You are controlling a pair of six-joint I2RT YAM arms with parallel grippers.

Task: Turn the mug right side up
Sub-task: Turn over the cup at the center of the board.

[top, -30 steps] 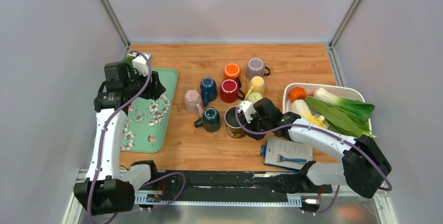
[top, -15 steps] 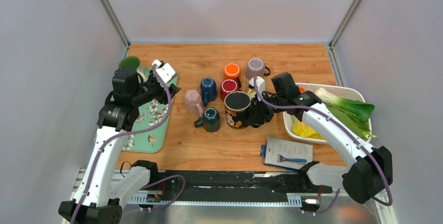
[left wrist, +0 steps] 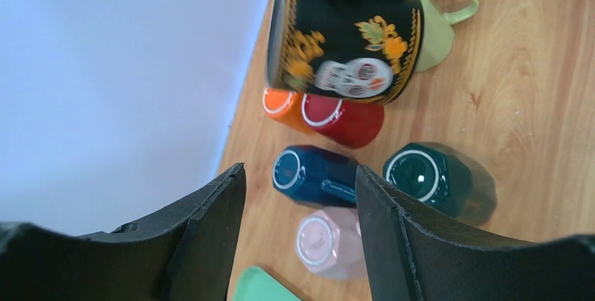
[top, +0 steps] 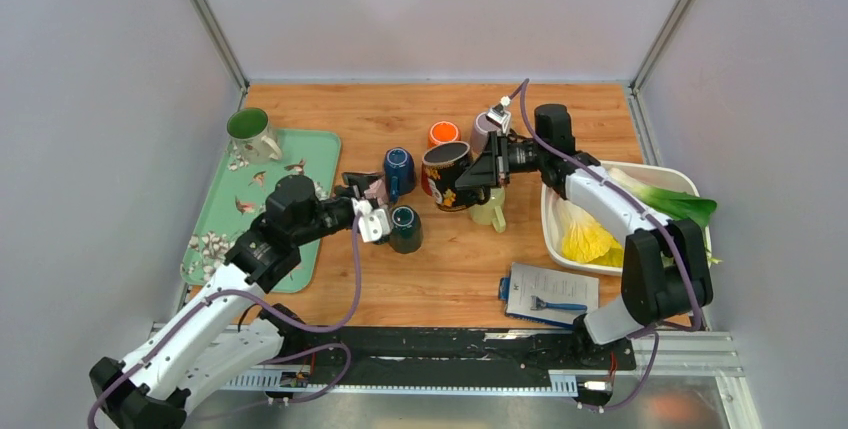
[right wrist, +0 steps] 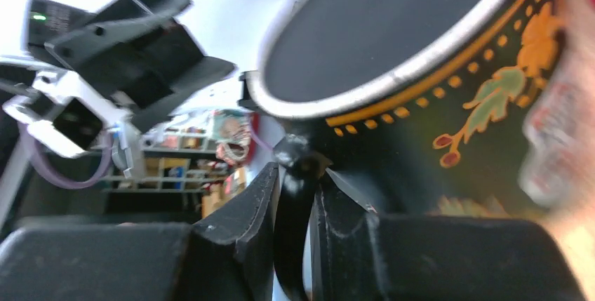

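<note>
My right gripper turns the mug upright next and moves back and down to release it, since clear tabletop (top: 462, 249) beside the teal mug lies below, nearer my base.
A black mug with gold flowers and a skull (top: 450, 175) hangs in the air over the mug cluster, roughly upright with its mouth facing up. My right gripper (top: 490, 167) is shut on its handle (right wrist: 298, 182); the mug's rim fills the right wrist view (right wrist: 421, 69). The left wrist view shows it from the side (left wrist: 344, 41). My left gripper (top: 368, 201) is open and empty, high over the table between the navy mug (left wrist: 316, 175) and the pink mug (left wrist: 326, 241), left of the black mug.
Upside-down mugs stand around: teal (top: 405, 229), navy (top: 398, 169), orange (top: 443, 133), purple (top: 483, 129), light green (top: 490, 211), red (left wrist: 347, 118). A green mug (top: 250, 134) stands upright on the green tray (top: 215, 239). A white bin of vegetables (top: 620, 214) and a paper with a razor (top: 550, 294) are at the right.
My right gripper has lifted the black mug up and back and kept it roughly upright. My left arm has swung from the tray over to the mug cluster.
</note>
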